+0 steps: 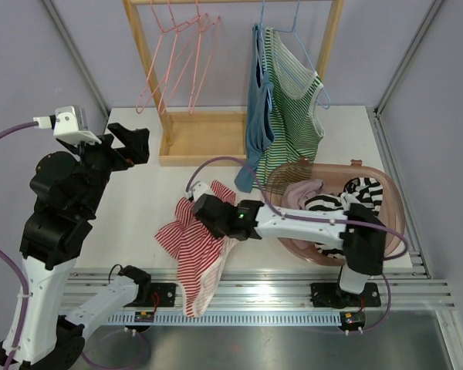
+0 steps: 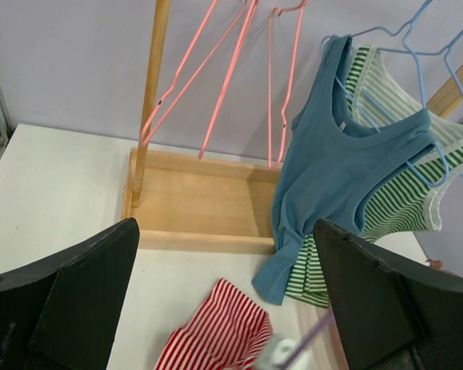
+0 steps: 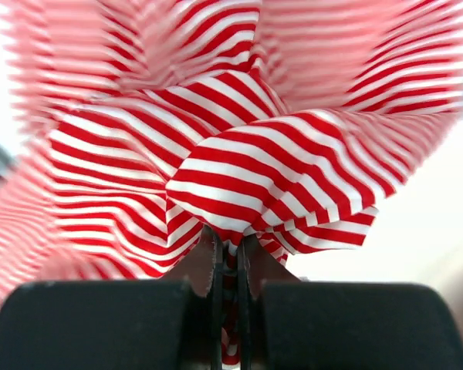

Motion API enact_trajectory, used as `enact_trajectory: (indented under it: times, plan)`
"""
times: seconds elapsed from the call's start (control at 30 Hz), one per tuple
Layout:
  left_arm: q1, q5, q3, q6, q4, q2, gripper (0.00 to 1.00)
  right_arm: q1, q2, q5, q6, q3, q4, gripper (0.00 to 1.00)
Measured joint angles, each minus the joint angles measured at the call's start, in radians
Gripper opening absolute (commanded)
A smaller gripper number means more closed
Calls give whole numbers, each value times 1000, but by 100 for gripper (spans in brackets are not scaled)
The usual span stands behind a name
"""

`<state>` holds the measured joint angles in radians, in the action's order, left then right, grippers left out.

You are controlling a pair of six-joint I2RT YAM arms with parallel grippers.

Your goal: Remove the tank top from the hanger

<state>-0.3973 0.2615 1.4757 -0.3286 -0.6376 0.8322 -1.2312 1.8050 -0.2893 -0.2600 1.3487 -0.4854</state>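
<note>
I will lift my right gripper to the right in the top view, over the pink plastic basket, and let go of the striped tank top there, because clothes are already in the basket.
A red and white striped tank top (image 1: 193,247) lies crumpled on the table, one end hanging over the near edge; it also shows in the left wrist view (image 2: 216,331). My right gripper (image 1: 194,203) is shut on a fold of it (image 3: 239,185), low over the table. My left gripper (image 1: 127,144) is open and empty, raised at the left, facing the rack. A blue tank top (image 1: 257,116) and a green striped tank top (image 1: 293,108) hang on blue hangers (image 1: 289,31) on the wooden rack (image 1: 201,139). Empty pink hangers (image 1: 177,62) hang at the rack's left.
A pink plastic basket (image 1: 393,212) with several garments, one black and white striped (image 1: 355,193), stands at the right. The rack's wooden base tray (image 2: 208,204) sits at the back middle. A metal rail (image 1: 255,297) runs along the near edge.
</note>
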Motion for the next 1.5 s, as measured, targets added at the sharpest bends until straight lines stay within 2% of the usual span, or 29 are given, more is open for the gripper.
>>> enact_trajectory:
  times: [0.1, 0.23, 0.63, 0.77, 0.9, 1.0, 1.1, 1.37, 1.4, 1.43, 1.47, 1.5]
  plan:
    - [0, 5, -32, 8, -15, -20, 99, 0, -177, -95, 15, 17, -77, 0]
    - [0, 7, -47, 20, -33, -23, 99, 1, -332, -216, 28, 92, -183, 0]
    - [0, -1, -47, 41, -50, -21, 99, 26, -595, -608, -27, 305, -572, 0]
    - [0, -4, -47, 43, -50, -21, 99, 159, -630, -698, -61, 326, -687, 0]
    - [0, -8, -47, 44, -51, -21, 99, 336, -655, -726, -62, 285, -712, 0]
    - [0, -15, -47, 44, -51, -21, 99, 414, -661, -716, -68, 222, -711, 0]
    - [0, -25, -47, 43, -50, -19, 99, 480, -661, -642, -87, 107, -671, 0]
    - [0, -84, -14, 23, -49, 9, 99, 549, -642, -319, -202, -278, -469, 1]
    - [0, -98, -2, 16, -47, 18, 99, 566, -639, -274, -211, -317, -437, 4]
    - [0, -114, 8, 8, -40, 28, 99, 590, -637, -229, -219, -354, -406, 12]
    - [0, -133, 19, 2, -35, 40, 99, 618, -634, -188, -227, -383, -383, 24]
    - [-3, -149, 33, -5, -32, 57, 99, 645, -632, -157, -238, -403, -369, 44]
